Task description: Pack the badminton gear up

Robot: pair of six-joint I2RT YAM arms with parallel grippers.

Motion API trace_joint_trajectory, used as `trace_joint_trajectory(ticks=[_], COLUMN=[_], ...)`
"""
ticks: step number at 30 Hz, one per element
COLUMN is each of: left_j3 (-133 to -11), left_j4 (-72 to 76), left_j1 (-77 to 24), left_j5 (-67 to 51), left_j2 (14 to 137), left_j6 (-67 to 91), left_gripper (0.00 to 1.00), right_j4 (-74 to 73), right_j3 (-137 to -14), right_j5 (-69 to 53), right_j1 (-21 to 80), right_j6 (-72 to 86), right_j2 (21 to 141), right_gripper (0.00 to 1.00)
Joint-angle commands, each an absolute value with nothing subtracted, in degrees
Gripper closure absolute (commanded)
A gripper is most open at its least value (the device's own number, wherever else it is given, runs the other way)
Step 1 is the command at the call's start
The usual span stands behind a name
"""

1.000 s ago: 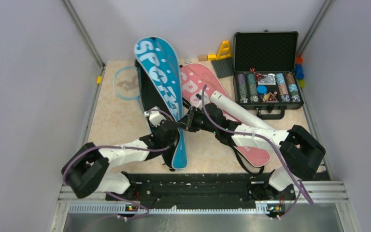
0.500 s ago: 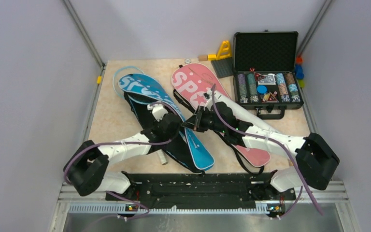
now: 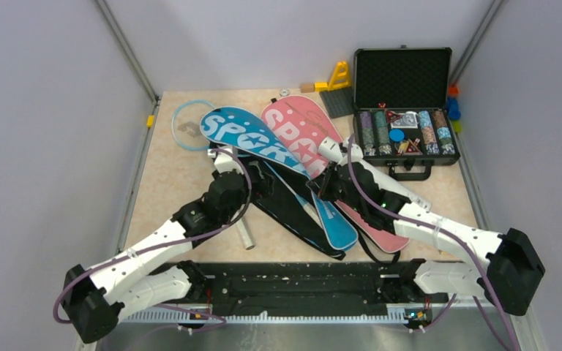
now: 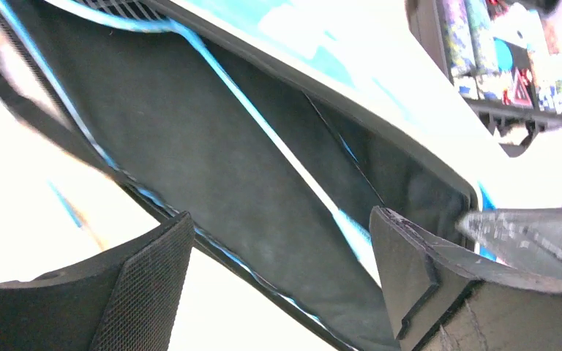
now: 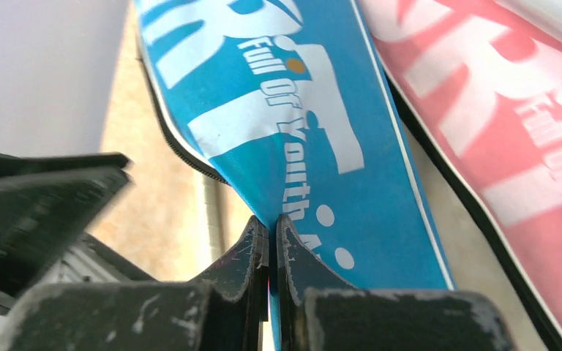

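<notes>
My left gripper goes to the left in the top view and down onto the blue stem of the racket next, still outside the open cover.
The blue "SPORT" cover [image 3: 263, 139] lies slanted across the table, its top flap lifted off the black lower half [image 3: 293, 212]. My right gripper [image 3: 327, 189] is shut on the edge of the blue flap [image 5: 315, 146], pinching it at the fingertips [image 5: 271, 223]. My left gripper [image 3: 257, 184] is open, with the cover's black inside [image 4: 263, 168] showing between its fingers and nothing held. The pink cover [image 3: 300, 124] lies flat behind the blue one. A racket's light-blue frame [image 3: 176, 115] rests at the back left. A white cylinder [image 3: 245, 235] lies by the left arm.
An open black case of poker chips [image 3: 404, 110] stands at the back right, also seen in the left wrist view [image 4: 497, 66]. A yellow toy [image 3: 339, 75] and a grey plate sit behind the pink cover. Walls close in on both sides.
The blue cover swung its front end to the right and now lies more slanted. My left gripper opened and let go of it. The right gripper kept its pinch and shifted right.
</notes>
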State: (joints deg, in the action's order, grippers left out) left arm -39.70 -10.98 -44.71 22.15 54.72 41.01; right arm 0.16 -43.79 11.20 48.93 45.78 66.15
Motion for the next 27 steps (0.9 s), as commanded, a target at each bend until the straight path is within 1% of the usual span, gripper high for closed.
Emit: trace_joint_trajectory(ticks=[1, 6, 10, 12, 17, 22, 27], left_j3=[-36.65, -34.74, -31.74, -30.69, -30.03, -32.36, -35.31], left_j4=[-13.82, -17.81, -17.89, -17.04, -12.76, -12.53, -8.85], left_j1=[-42.43, -38.31, -28.83, -25.34, -18.7, -11.88, -7.1], left_j5=[30.13, 29.63, 25.75, 25.66, 23.75, 20.91, 20.13], left_j2=[53.47, 52.72, 51.98, 52.78, 58.08, 65.72, 71.65], left_j6=[44.27, 47.24, 49.14, 49.35, 46.98, 47.06, 45.85], left_gripper=[0.07, 0.07, 0.08, 0.08, 0.09, 0.17, 0.2], right_j4=[-1.72, -1.04, 0.72, 1.34, 1.67, 0.36, -1.62], right_j3=[-41.8, -39.99, -40.09, -40.71, -40.97, -41.08, -40.98], right_j5=[15.61, 14.24, 13.0, 12.19, 11.77, 13.07, 16.15], right_j1=[48.46, 47.9, 47.73, 47.73, 47.74, 47.72, 47.75], right_j6=[45.25, 45.93, 45.44, 44.56, 43.02, 42.18, 41.24], right_j2=[63.05, 64.1, 65.85, 66.76, 67.87, 67.2, 65.6], right_gripper=[1.0, 1.0, 1.0, 1.0, 1.0, 1.0, 1.0])
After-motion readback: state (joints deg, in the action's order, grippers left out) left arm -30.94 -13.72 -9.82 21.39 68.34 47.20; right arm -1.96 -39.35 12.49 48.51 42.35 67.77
